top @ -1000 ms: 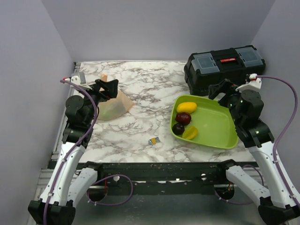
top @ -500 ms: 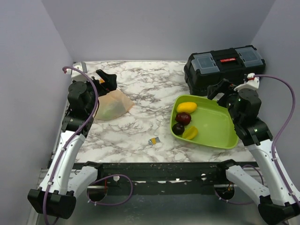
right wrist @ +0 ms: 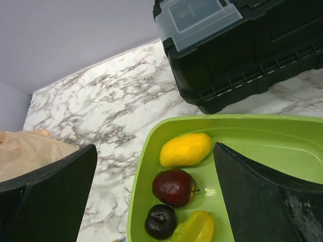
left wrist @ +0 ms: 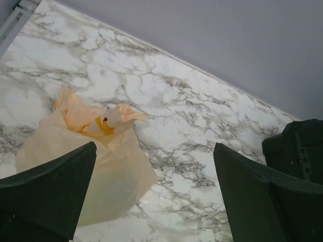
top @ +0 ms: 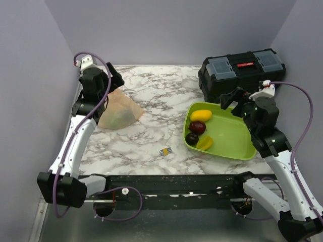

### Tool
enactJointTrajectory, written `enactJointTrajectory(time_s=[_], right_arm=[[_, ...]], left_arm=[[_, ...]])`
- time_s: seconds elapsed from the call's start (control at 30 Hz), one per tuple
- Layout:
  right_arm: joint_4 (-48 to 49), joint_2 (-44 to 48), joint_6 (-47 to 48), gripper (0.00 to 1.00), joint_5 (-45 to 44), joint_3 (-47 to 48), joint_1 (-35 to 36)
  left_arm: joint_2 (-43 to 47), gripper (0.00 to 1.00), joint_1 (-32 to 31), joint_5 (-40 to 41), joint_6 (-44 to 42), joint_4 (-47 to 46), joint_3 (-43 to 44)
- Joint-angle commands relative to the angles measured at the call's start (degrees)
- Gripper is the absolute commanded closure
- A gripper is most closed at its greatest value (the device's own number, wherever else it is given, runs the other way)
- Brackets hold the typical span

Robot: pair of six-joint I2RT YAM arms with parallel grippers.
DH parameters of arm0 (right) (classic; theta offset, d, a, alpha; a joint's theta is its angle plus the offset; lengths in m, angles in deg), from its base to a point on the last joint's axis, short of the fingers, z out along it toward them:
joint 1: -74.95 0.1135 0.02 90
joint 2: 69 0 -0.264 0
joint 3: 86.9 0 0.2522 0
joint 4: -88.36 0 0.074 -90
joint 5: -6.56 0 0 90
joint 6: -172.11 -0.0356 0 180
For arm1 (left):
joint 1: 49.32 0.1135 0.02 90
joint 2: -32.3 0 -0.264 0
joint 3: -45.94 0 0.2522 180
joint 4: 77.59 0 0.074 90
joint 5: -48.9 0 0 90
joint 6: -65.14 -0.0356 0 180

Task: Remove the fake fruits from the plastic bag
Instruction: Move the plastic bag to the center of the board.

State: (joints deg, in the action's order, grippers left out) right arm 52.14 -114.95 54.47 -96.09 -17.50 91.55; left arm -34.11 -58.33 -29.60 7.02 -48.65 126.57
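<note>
My left gripper moves down and toward the left in the wrist view next, onto the crumpled fold point(left wrist: 117, 117) beside the yellow patch, because that plastic sticks up loosely.
The peach-orange plastic bag point(top: 120, 113) lies at the back left of the marble table, and a faint greenish shape point(top: 120, 119) shows through it. My left gripper point(top: 114, 79) hangs open above and behind it, touching nothing. In the left wrist view the bag point(left wrist: 101, 166) lies by the left finger point(left wrist: 48, 194). Several fake fruits rest in the lime-green tray point(top: 232, 136): a yellow oval one point(right wrist: 185, 149), a dark red apple point(right wrist: 174, 187), a purple-black one point(right wrist: 160, 222) and a yellow star-shaped one point(right wrist: 198, 228). My right gripper point(top: 229, 97) is open and empty above the tray's far edge.
A black toolbox point(top: 242, 70) with clear lid compartments stands behind the tray at the back right. A tiny yellow-and-grey clip point(top: 166, 151) lies near the front middle. Grey walls close in the left, back and right sides.
My left arm has risen and swung back toward the left wall, lifting its gripper off the top of the bag. The right arm has shifted only slightly.
</note>
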Motion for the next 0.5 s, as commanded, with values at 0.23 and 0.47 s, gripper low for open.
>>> enactJointTrajectory(time_s=[0.23,0.47], right_arm=[[1.6,0.6,-0.9,0.0,2.2,-1.3,0.1],[2.9,-0.6,-1.2,0.0,3.1,-1.7,0.1]], left_arm=[[-22.4,0.01,1.3,9.0,3.0,22.8,24.5],[-24.1,0.01,1.5,11.1,-3.3,16.0,19.2]])
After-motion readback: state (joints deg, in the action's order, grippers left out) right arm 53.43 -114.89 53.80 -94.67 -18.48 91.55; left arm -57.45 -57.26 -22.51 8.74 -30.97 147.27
